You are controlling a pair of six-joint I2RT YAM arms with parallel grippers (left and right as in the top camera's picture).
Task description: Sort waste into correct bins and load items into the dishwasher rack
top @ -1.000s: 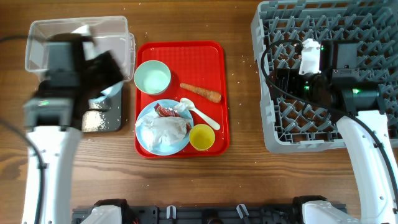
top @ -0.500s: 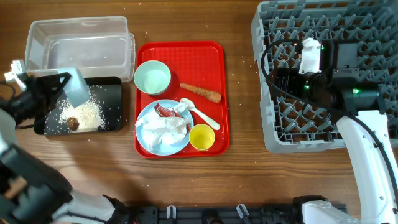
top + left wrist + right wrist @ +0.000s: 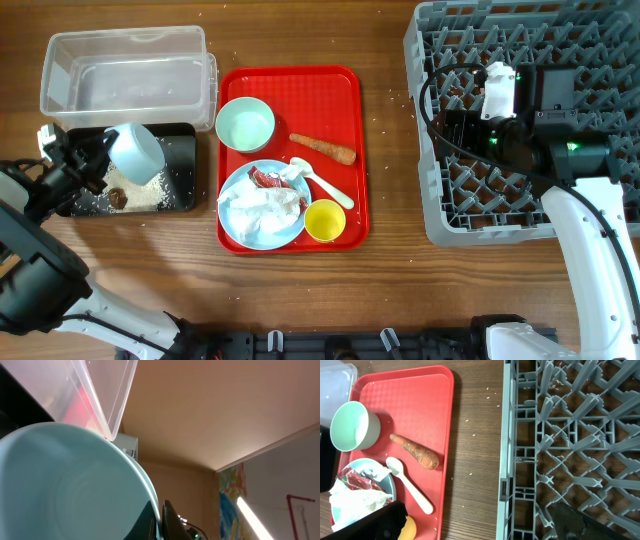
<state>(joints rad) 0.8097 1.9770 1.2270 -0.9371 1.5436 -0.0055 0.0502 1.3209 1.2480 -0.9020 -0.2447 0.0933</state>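
Note:
The far end of the red tray shows empty space. My left gripper will next turn the bowl upright, then carry it from the black tray (image 3: 182,150) down onto that end.
My left gripper (image 3: 103,158) is shut on the rim of the white/light-blue bowl (image 3: 135,151) and holds it tilted over the black tray (image 3: 182,150), which holds rice grains (image 3: 150,187) and a brown lump (image 3: 117,198). In the left wrist view the bowl (image 3: 65,485) fills the lower left of the frame, pinched between my fingers (image 3: 167,520). The clear tub (image 3: 120,70) is behind. On the pale blue plate (image 3: 290,233) lie tissue (image 3: 262,208) and a red wrapper (image 3: 265,178). Carrot (image 3: 323,148), spoon (image 3: 322,182), yellow cup (image 3: 325,220) and mint-green bowl (image 3: 245,125) are nearby. My right gripper (image 3: 452,125) is open over the grey rack (image 3: 520,40).
The dishes and waste sit on a flat red serving tray (image 3: 340,90) in the middle. The right wrist view shows the carrot (image 3: 415,451), spoon (image 3: 410,485), mint bowl (image 3: 352,425) and the rack's left wall (image 3: 507,435). Stray rice grains dot the wooden table.
My left arm has swung off the tub toward the left edge, with the bowl still over the tray. The bowl in it has turned and shifted slightly right over the black tray. The right arm is still.

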